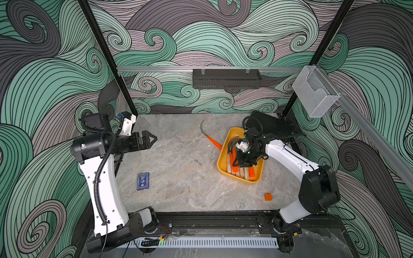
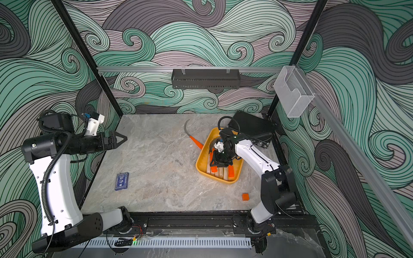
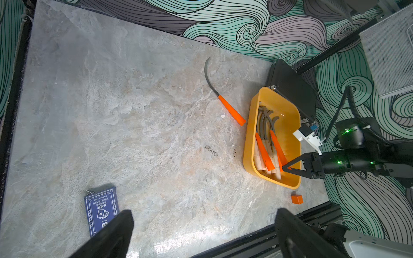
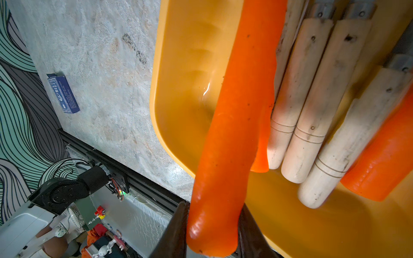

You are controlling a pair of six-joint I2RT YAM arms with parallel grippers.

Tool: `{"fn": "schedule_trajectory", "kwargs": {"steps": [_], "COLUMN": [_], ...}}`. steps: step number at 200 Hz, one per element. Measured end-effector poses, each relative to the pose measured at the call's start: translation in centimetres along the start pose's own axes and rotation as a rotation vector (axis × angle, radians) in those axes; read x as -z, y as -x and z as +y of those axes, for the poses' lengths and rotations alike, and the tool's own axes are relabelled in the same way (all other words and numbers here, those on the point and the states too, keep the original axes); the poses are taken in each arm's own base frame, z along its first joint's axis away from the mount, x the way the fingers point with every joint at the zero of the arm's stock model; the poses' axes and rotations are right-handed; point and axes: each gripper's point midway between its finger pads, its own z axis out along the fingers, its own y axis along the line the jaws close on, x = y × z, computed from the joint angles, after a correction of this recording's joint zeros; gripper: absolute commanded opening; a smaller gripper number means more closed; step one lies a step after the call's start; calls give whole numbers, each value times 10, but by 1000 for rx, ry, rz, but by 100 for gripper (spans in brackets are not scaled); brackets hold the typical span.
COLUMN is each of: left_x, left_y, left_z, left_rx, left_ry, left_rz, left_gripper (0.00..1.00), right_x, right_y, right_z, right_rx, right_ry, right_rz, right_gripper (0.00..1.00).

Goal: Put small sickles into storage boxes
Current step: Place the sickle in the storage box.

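Note:
The thick end goes down toward the other orange handle among the pale wooden ones next for release, as that handle lies below my right gripper.
The storage box is a shallow yellow-orange tray (image 1: 223, 176) (image 2: 201, 169) (image 3: 249, 134) at the table's right. Several small sickles (image 3: 266, 143) lie in it, their pale wooden handles (image 4: 312, 89) side by side. My right gripper (image 1: 240, 164) (image 2: 218, 164) (image 4: 212, 214) hangs over the tray's near end, shut on the thick end of an orange sickle handle (image 4: 237, 111) that slants into the tray. One more orange-handled sickle (image 1: 214, 143) (image 2: 196, 142) (image 3: 231, 110) lies on the table just left of the tray. My left gripper (image 1: 152, 139) (image 2: 123, 139) (image 3: 203, 219) is open and holds nothing, over the table's far left.
A blue card box (image 1: 143, 181) lies near the front left. A small orange cube (image 1: 268, 197) sits near the front right. A black case (image 1: 271, 125) stands behind the tray. On the walls hang a black rack (image 1: 226, 78) and a silver wire-mesh bin (image 1: 315, 91).

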Motion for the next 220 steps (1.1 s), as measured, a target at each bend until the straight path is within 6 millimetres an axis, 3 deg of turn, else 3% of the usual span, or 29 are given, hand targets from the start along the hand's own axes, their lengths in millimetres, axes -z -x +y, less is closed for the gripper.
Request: {"fn": "schedule_trajectory", "kwargs": {"steps": [73,132,220], "left_x": [-1,-1,-1], "left_y": [-3,-4,-5], "left_z": [1,1,0], "left_rx": [2,2,2], "left_ry": [3,3,3], "left_rz": [5,6,7], "left_gripper": [99,99,99], "right_x": [-21,-32,-24], "right_y": [11,7,12], "right_z": [-12,-16,-6], "right_rx": [5,15,26], "right_ry": [-90,-141,-140], "right_rz": [47,88,84], "right_gripper": [19,32,45]}}
